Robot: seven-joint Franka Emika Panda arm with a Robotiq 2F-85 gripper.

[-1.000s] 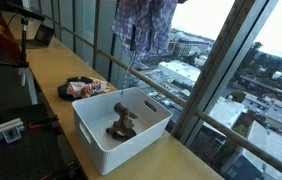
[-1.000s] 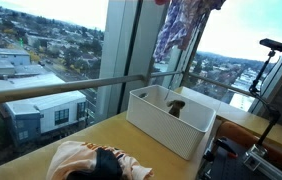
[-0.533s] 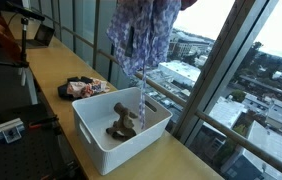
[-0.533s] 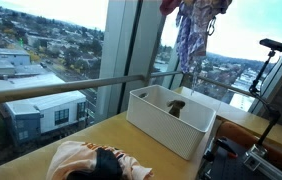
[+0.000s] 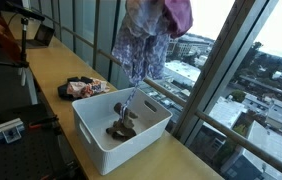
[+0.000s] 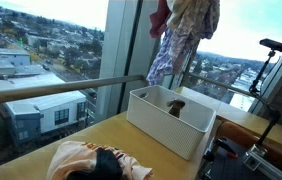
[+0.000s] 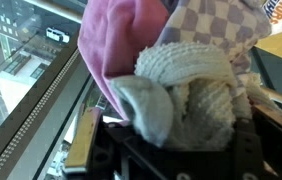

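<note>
The white bin's opening (image 5: 122, 119) lies far below my gripper, close to the lower end of the hanging clothes. My gripper tilts downward next, goes down there and releases the white knitted cloth.
A bundle of clothes (image 5: 146, 40) hangs down close to the white bin's opening, also seen in an exterior view (image 6: 181, 40). It has a purple checked cloth, a pink piece and a white knitted piece. In the wrist view my gripper (image 7: 181, 125) is shut on the white knitted cloth (image 7: 196, 90), with the pink cloth (image 7: 116, 40) and the checked cloth (image 7: 216, 22) bunched round it. The gripper itself is out of the top of both exterior views. A brown object (image 5: 121, 127) lies in the bin, also seen in an exterior view (image 6: 177, 107).
A pile of clothes (image 5: 84, 88) lies on the wooden table (image 5: 51, 70) beside the bin, also seen in an exterior view (image 6: 93, 163). A window wall with a rail (image 6: 61, 88) runs along the table. Camera stands (image 5: 6, 60) are at the side.
The hanging clothes have swung and come down lower; the pink piece now shows at the top. The bin and the pile have not moved.
</note>
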